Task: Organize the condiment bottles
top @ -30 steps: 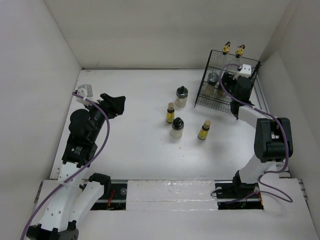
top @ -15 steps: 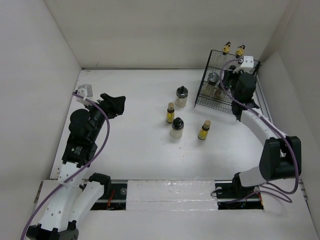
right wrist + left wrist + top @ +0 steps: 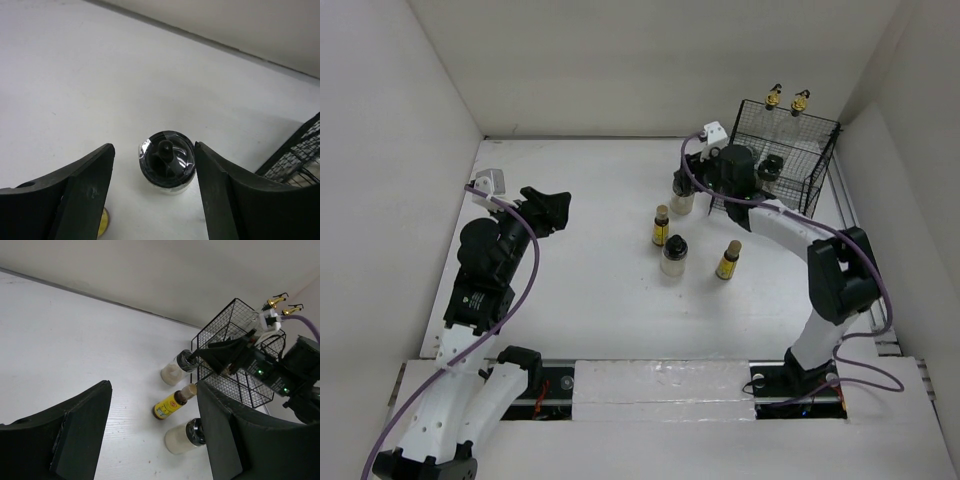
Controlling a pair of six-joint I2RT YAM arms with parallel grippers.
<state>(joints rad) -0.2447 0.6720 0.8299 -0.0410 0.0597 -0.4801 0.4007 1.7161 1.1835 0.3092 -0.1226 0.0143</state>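
My right gripper lowers next to close on the black cap of the jar [image 3: 682,187] [image 3: 167,158] beside the rack, since the cap lies just below, between its open fingers.
A squat black-capped jar [image 3: 166,161] stands on the white table between the open fingers of my right gripper [image 3: 152,150] [image 3: 695,182], which hovers just above it, left of the rack. A second black-capped jar [image 3: 674,256] and two small yellow tan-capped bottles [image 3: 660,226] [image 3: 728,260] stand in the middle of the table. In the black wire rack [image 3: 800,135], two gold pourers [image 3: 774,97] [image 3: 800,100] rise at the back and a black-capped jar [image 3: 772,165] sits inside. My left gripper [image 3: 548,208] is open and empty at the far left.
White walls close in the table on the left, back and right. The rack stands in the back right corner. The right arm's forearm [image 3: 780,222] reaches past the rack's front. In the left wrist view the jars and one yellow bottle [image 3: 172,404] lie ahead.
My right gripper has drawn out of the rack and swung left, open, to hover over the black-capped jar beside the rack. The left arm has not moved.
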